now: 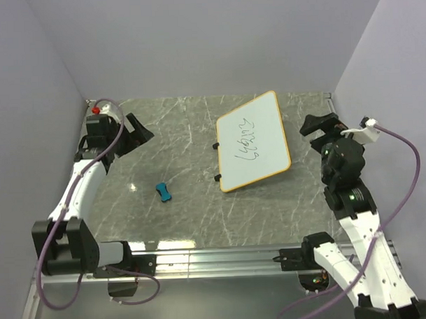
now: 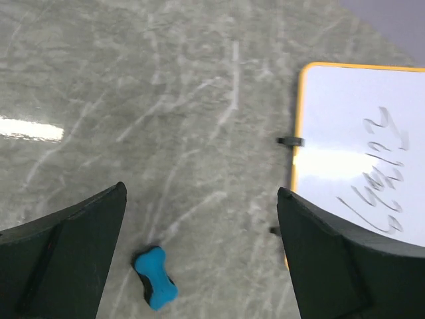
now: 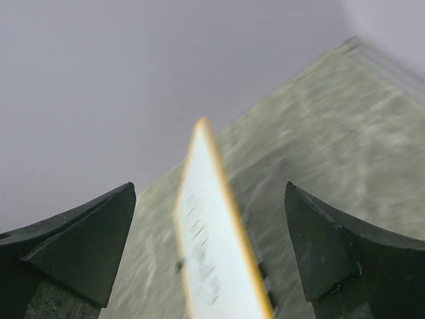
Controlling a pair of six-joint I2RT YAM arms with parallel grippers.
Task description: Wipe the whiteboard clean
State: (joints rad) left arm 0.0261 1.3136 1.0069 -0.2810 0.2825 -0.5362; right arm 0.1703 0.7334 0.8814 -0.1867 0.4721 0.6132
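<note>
My left gripper moves down and back onto the blue eraser's narrow middle (image 1: 164, 192) (image 2: 156, 278) next, as that lies below it and to its right in the top view.
The whiteboard (image 1: 253, 140) stands tilted on the marble table, its right side raised, right of centre, with an orange rim, dark scribbles and two black tabs on its left edge. It also shows in the left wrist view (image 2: 362, 159) and, blurred, in the right wrist view (image 3: 216, 252). A small blue eraser block (image 1: 163, 193) lies on the table left of the board, also in the left wrist view (image 2: 155, 277). My left gripper (image 1: 140, 130) is open and empty, above the table's far left. My right gripper (image 1: 317, 124) is open and empty, just right of the board.
Grey-violet walls close the table on the left, back and right. A metal rail (image 1: 216, 257) runs along the near edge between the arm bases. Cables loop from both arms.
</note>
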